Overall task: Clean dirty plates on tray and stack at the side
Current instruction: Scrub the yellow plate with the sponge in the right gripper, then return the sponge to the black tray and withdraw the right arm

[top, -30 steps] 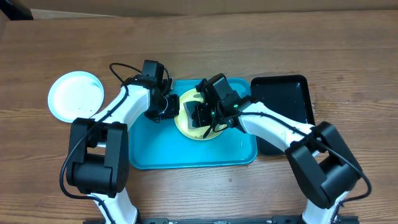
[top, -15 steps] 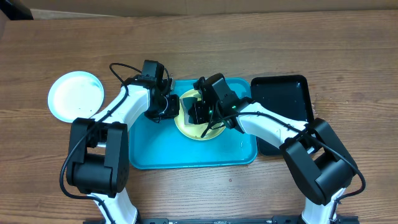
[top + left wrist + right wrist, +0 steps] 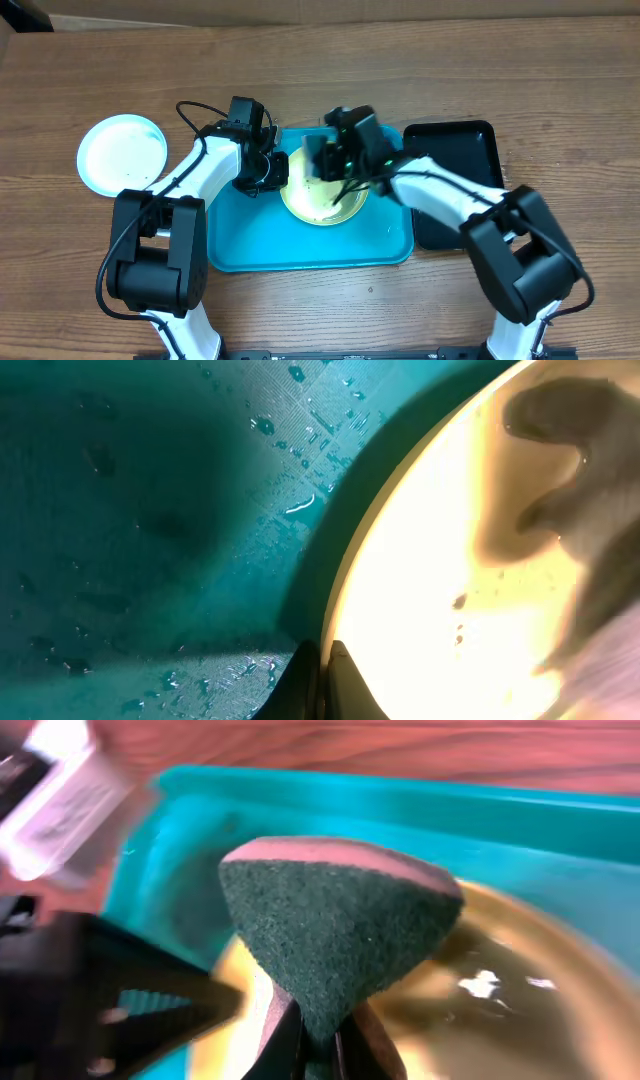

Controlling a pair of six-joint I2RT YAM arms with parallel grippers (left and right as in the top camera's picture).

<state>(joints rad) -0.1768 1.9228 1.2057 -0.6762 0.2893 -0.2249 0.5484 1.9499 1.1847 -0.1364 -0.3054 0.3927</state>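
Note:
The sponge will go off the plate to the right in the overhead view with my right gripper, then down into the black glossy tray (image 3: 459,154), where its open bottom shows.
A yellow-green plate (image 3: 322,200) lies wet on the turquoise tray (image 3: 260,240). My left gripper (image 3: 278,170) is shut on the plate's left rim; in the left wrist view the rim (image 3: 345,590) runs down into the closed fingertips (image 3: 305,685). Over the plate's far edge, my right gripper (image 3: 325,160) is shut on a sponge (image 3: 340,925) with a dark green scouring face and a pink back. The plate (image 3: 520,980) shows blurred under the sponge. A white plate (image 3: 122,152) rests on the table at the far left, off the tray.
A black glossy tray (image 3: 460,150) sits against the turquoise tray's right side. Water drops cover the tray floor (image 3: 150,510). My left arm (image 3: 60,800) shows close at the left of the right wrist view.
My right gripper has carried the sponge from the plate's middle up and slightly right to its far edge. The left gripper has kept its hold on the rim.

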